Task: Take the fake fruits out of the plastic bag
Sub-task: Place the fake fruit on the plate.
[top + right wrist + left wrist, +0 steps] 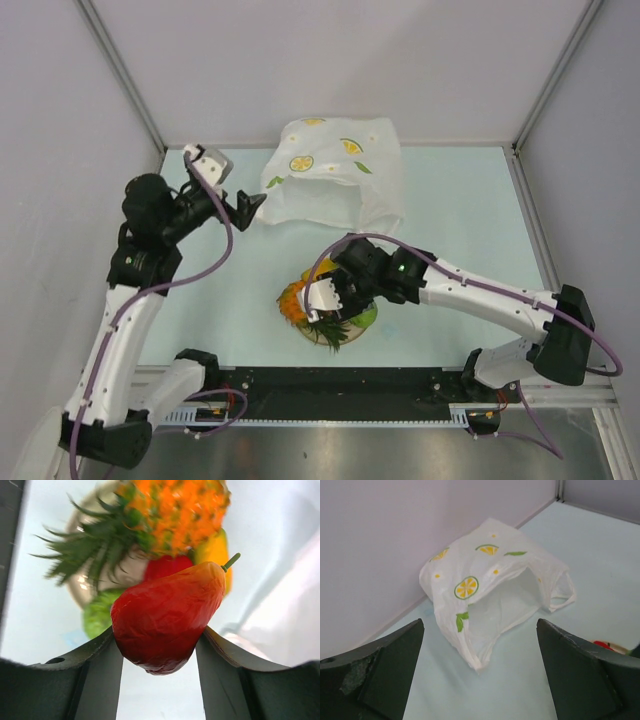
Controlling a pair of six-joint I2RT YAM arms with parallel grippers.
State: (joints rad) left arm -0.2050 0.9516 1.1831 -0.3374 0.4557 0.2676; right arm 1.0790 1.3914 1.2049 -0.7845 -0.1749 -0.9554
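My right gripper lowers toward the second red piece beside the pineapple next and releases the glossy red piece there, as it hangs above the plate (345, 340).
The plastic bag (335, 170) lies at the back of the table, white with lemon prints, its mouth (505, 605) open toward the front. My left gripper (248, 205) is open and empty just left of the bag's mouth, and the left wrist view (479, 630) shows its jaws wide apart. My right gripper (320, 303) hangs over the beige plate (345, 340). It is shut on a glossy red pear-shaped fruit (165, 620). On the plate (85, 587) lie the orange pineapple (175, 510) with green leaves, a yellow mango (217, 555), a second red piece (167, 566) and a green piece (97, 617).
Grey walls close in the table at the back and both sides. A black rail (330, 400) runs along the near edge between the arm bases. A bit of red fruit (602, 644) shows at the right edge of the left wrist view.
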